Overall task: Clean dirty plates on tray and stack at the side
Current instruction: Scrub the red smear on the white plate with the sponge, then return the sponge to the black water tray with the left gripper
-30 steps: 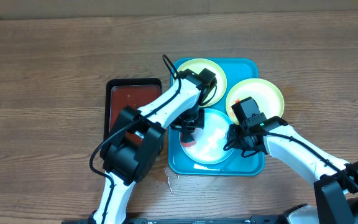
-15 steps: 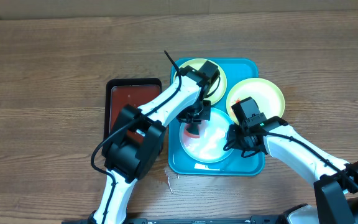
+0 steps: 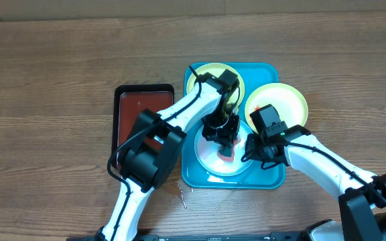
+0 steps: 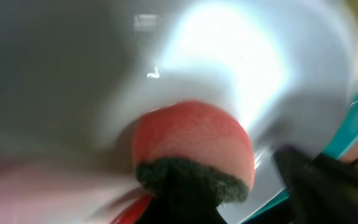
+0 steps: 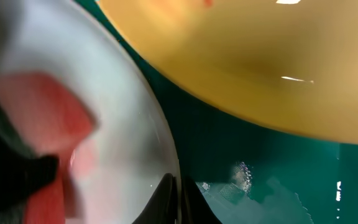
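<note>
Plates fill the turquoise tray (image 3: 273, 175). My left gripper needs to lift off the front plate next, then lower the sponge onto the dark red tray (image 3: 132, 116) and release it there.
The turquoise tray (image 3: 273, 175) holds three plates. One pale yellow-green plate (image 3: 206, 73) lies at the back left, one (image 3: 283, 97) at the right, and a whitish one (image 3: 210, 161) at the front middle. My left gripper (image 3: 222, 137) is shut on a red sponge (image 3: 226, 153) with a dark green scrub side and presses it on the front plate; the sponge also shows in the left wrist view (image 4: 194, 140). My right gripper (image 3: 250, 152) is shut on that plate's right rim (image 5: 166, 149), fingers (image 5: 178, 199) pinched together.
A smaller black-rimmed dark red tray (image 3: 139, 107) lies left of the turquoise tray. A small splash of water (image 3: 181, 193) lies on the wooden table in front of the tray. The right plate (image 5: 260, 62) overhangs the tray floor (image 5: 278, 174).
My left gripper has swept the sponge across the front plate from its left part to about its middle. The right gripper has kept its hold on the rim.
</note>
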{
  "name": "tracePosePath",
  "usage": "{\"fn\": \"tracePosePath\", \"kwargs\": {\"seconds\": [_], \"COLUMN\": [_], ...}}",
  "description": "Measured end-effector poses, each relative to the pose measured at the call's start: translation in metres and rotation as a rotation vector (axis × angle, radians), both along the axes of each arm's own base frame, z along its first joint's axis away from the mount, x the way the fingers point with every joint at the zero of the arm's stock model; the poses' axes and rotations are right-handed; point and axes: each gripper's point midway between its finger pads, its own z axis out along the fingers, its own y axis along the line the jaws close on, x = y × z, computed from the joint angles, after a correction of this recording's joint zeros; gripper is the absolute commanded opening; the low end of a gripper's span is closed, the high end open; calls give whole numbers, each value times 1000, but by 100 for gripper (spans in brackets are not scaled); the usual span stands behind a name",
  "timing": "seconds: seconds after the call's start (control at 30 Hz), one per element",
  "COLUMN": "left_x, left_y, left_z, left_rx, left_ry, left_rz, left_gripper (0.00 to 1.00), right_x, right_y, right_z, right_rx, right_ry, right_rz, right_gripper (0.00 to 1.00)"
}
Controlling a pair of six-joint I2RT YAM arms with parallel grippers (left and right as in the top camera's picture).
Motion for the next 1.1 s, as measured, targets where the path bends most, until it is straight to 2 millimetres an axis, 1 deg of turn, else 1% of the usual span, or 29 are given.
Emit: {"fn": "tracePosePath", "kwargs": {"seconds": [0.2, 0.37, 0.47, 0.53, 0.67, 0.77, 0.87, 0.93, 1.03, 1.1], "left_x": [-12, -12, -7, -1, 20, 29, 36, 41, 51, 56], "left_y": [23, 39, 50, 63, 88, 95, 98, 103, 111, 116], "left_z": [-2, -4, -4, -3, 0, 6, 16, 29, 59, 87], "left_rx": [122, 208, 275, 348, 490, 522, 524, 521, 477, 429], "left_ry": [39, 33, 3, -42, -174, -229, -276, -311, -364, -408], "left_rz": [-7, 0, 12, 18, 24, 32, 45, 63, 120, 167], "left_gripper": [4, 4, 4, 4, 4, 4, 4, 4, 4, 4], "right_x": [1, 1, 1, 1, 1, 2, 2, 1, 1, 1], "right_y": [1, 1, 2, 1, 1, 5, 5, 5, 4, 4], "right_z": [0, 0, 0, 0, 0, 1, 1, 1, 1, 1], "right_rx": [6, 7, 7, 7, 7, 21, 25, 22, 19, 19], "right_ry": [-3, -3, -3, -3, -3, -7, -7, -5, -4, -4], "right_rz": [1, 2, 2, 2, 2, 6, 7, 6, 6, 6], "right_gripper": [4, 4, 4, 4, 4, 4, 4, 4, 4, 4]}}
